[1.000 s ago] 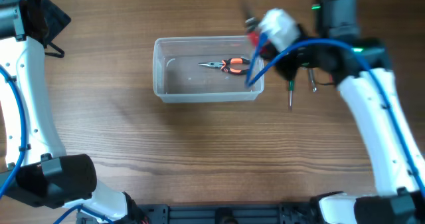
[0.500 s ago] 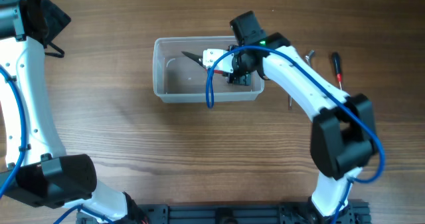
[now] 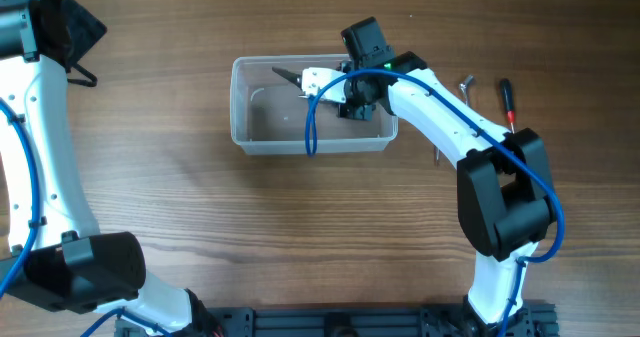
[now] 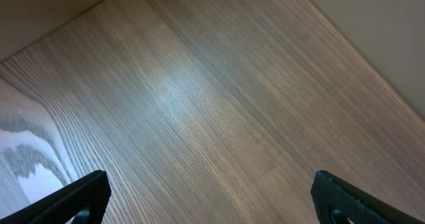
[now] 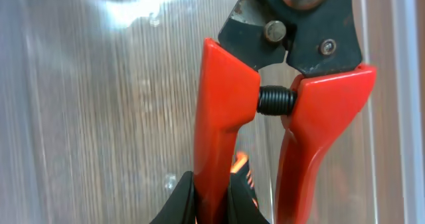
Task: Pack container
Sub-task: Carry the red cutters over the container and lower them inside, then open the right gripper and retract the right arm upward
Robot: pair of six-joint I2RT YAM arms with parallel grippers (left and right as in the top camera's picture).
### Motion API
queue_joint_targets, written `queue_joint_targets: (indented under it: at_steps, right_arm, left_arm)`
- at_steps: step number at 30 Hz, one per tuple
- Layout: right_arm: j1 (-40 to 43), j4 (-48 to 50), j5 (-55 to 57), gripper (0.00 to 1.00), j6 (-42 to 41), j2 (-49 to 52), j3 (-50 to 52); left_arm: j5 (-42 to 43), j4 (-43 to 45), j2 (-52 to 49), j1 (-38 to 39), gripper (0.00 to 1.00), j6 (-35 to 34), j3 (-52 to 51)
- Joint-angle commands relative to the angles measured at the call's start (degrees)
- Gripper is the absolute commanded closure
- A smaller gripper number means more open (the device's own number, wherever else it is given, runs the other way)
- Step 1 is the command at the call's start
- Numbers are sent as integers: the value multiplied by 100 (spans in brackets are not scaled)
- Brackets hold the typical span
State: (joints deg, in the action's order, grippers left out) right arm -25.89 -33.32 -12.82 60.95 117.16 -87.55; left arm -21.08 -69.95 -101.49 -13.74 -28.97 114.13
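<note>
The empty container bottom is below and back of my right gripper, so it should move back from the orange bit and down next, and release the cutters.
The clear plastic container (image 3: 241, 109) stands on the wooden table, left of centre. My right gripper (image 3: 349, 94) is inside its right end, shut on one handle of red-handled cutters (image 5: 229, 98). The cutters' dark jaws (image 3: 286, 75) point left over the container's far side. In the right wrist view my fingers (image 5: 211, 199) clamp the left red handle, with the container floor (image 5: 99, 117) beneath. A bit of orange (image 5: 241, 167) shows under the handle. My left gripper (image 4: 212, 201) is open and empty over bare table.
A black-and-red screwdriver (image 3: 508, 101) and a metal wrench (image 3: 467, 82) lie right of the container. A thin tool (image 3: 437, 157) lies partly under the right arm. A black object (image 3: 82, 29) sits at the far left.
My right arm swung left from beside the container into it, carrying the red cutters. The orange pliers on the container floor are now covered by the gripper. The left arm has not moved.
</note>
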Motion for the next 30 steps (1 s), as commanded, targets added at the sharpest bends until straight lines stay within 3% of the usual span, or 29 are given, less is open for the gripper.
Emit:
queue_joint_targets:
  at_steps: [1,10,17,26,27,29,30]
  right_arm:
    - [-33,120,-396,96,-157,-48,-72]
    - [-186,72,-326,96,-131,-39,-72]
    - [-68,-728,726,96,-90,-39,-72]
    - [26,-1342,752,96,105,-39,-72]
    - [26,-1344,752,93,103,-39,-72]
    - [26,-1342,763,49,33,-39,-72]
    - [26,-1344,782,45,0,-39,-72]
  left_arm:
    - [9,0,24,-31,0,26,52]
    - [9,0,24,-31,0,26,52]
    - [9,0,24,-31,0,26,52]
    - [9,0,24,-31,0,26,52]
    - [9,0,24,-31,0,26,52]
    - [9,0,24,-31,0,26,52]
    - [9,0,24,-31,0,26,52]
